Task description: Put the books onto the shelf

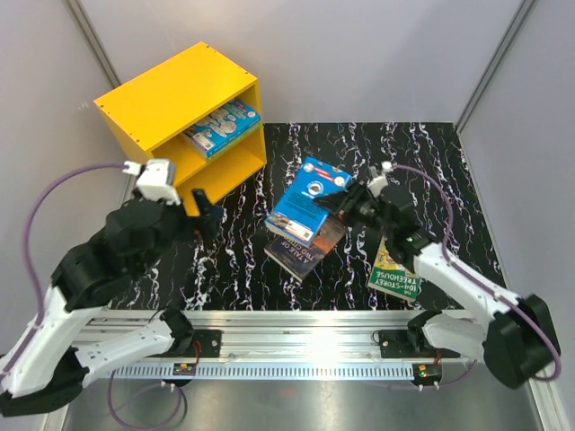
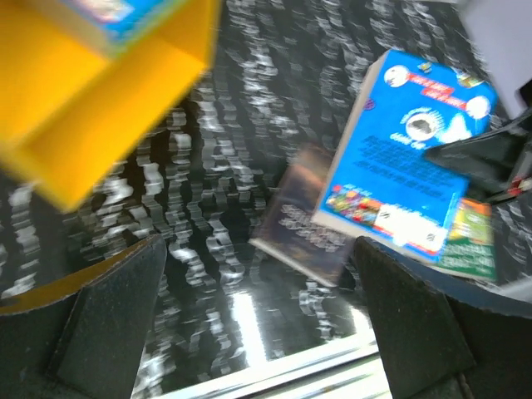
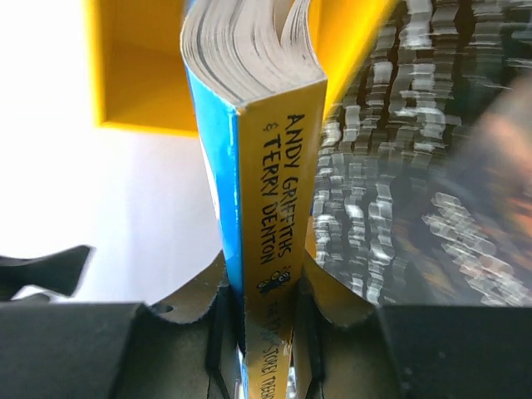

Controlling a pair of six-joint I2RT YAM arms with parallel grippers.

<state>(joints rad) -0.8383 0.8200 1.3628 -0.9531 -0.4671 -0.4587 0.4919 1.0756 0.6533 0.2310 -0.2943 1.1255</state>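
My right gripper will move outward and left in the top view into the shelf's upper section, then release its book there.
The yellow shelf (image 1: pixel 171 94) stands at the back left with one blue book (image 1: pixel 221 127) lying in its upper compartment. My right gripper (image 1: pixel 346 203) is shut on a second blue book (image 1: pixel 310 199), held tilted above the dark book (image 1: pixel 304 250) that lies on the table. In the right wrist view the held book's yellow spine (image 3: pixel 270 208) sits clamped between the fingers of the right gripper (image 3: pixel 266 312). The green book (image 1: pixel 395 274) lies flat near my right arm. My left gripper (image 1: pixel 203 212) is open and empty just in front of the shelf, its fingers (image 2: pixel 108 324) wide apart.
The table top (image 1: pixel 413 171) is black with white marbling. A metal rail (image 1: pixel 296 328) carrying both arm bases runs along the near edge. Grey walls close in the back and sides. The left wrist view is blurred and shows the shelf corner (image 2: pixel 83 108) close by.
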